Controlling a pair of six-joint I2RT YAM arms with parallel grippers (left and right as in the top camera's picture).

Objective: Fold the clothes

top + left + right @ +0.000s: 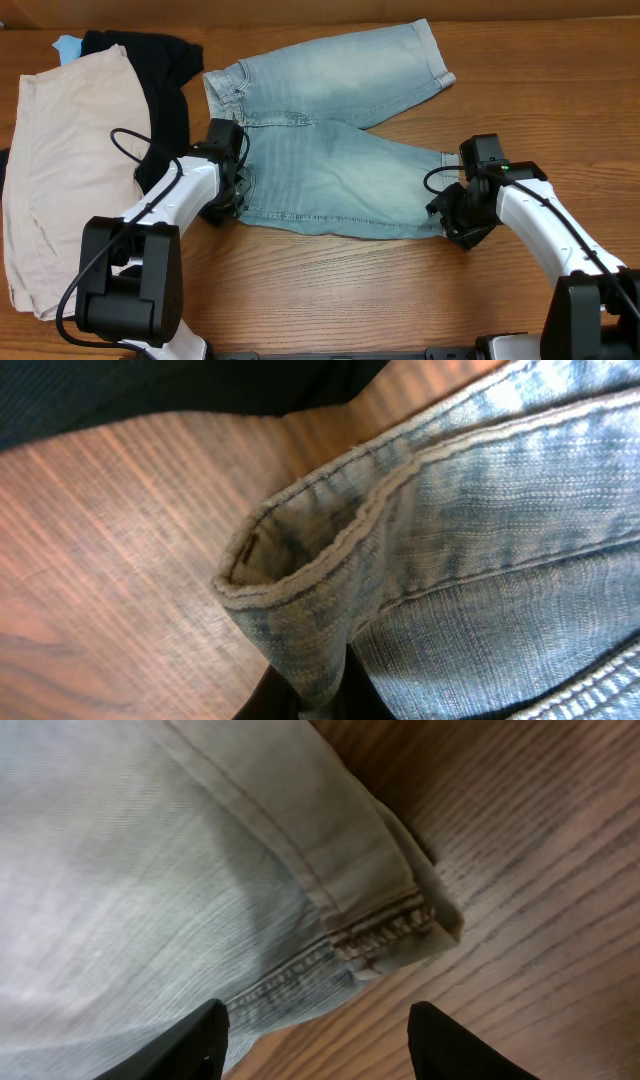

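I will lift the shorts' near waistband corner next with my left gripper, carry it outward onto the far waistband corner (214,80) and release it, because the far half of the shorts lies flat.
The light-blue denim shorts (330,150) lie spread flat on the wooden table, waistband to the left, legs to the right. My left gripper (225,195) is shut on the near waistband corner of the shorts (320,610), with the fabric bunched between its fingers (320,700). My right gripper (455,215) is open at the hem corner of the near leg. In the right wrist view its fingers (320,1040) straddle the hem corner (400,920) just above the table.
Cream shorts (60,170) lie at the left of the table, with a black garment (160,80) between them and the denim shorts. A bit of blue cloth (68,45) shows at the far left edge. Bare wood (340,290) lies in front.
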